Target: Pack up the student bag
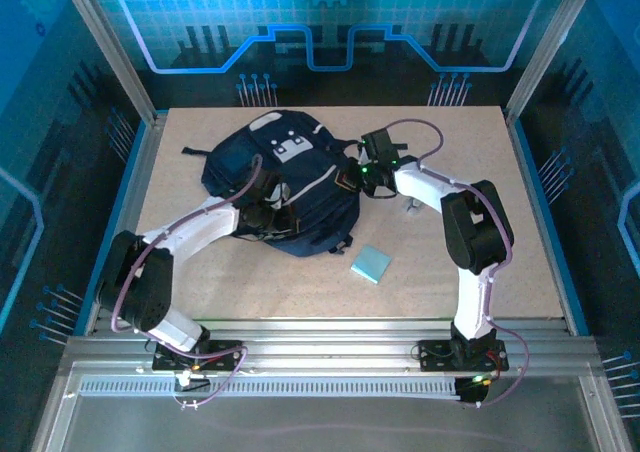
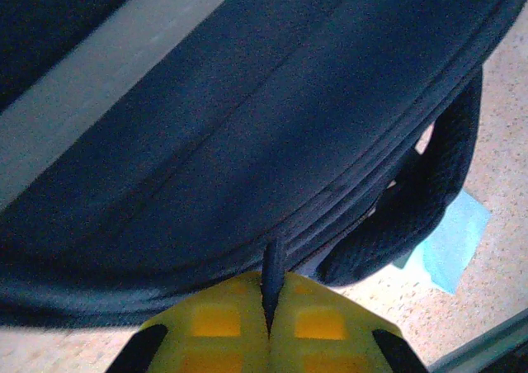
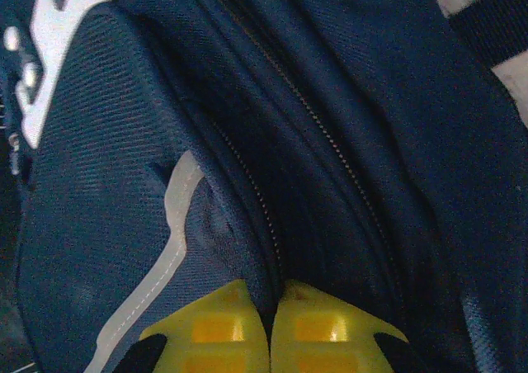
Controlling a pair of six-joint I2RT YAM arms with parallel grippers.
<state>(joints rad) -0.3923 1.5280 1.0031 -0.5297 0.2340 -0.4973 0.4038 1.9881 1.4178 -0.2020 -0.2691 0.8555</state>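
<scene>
I will next move my left gripper along the seam, away from the blue book, and let go of the tab, because the bag's side edge is that way from my gripper.
The student bag [image 1: 295, 177], dark navy with pale patches and stripes, lies flat on the left half of the table. My left gripper [image 1: 268, 208] sits at its near left edge. In the left wrist view it [image 2: 271, 295] is shut on a narrow dark tab [image 2: 273, 266] at the bag's seam [image 2: 247, 167]. My right gripper [image 1: 352, 178] rests on the bag's right side. Seen from the right wrist, it [image 3: 271, 303] is shut on a fold of navy fabric [image 3: 247, 249] beside a zip [image 3: 330, 142]. A black padded strap [image 2: 429, 191] curls off the bag's edge.
A light blue flat book [image 1: 371, 264] lies on the table just right of the bag's near end; the same book [image 2: 454, 241] peeks from behind the strap. A small grey object [image 1: 412, 208] stands by the right forearm. Metal frame posts and rails border the table [image 1: 480, 272].
</scene>
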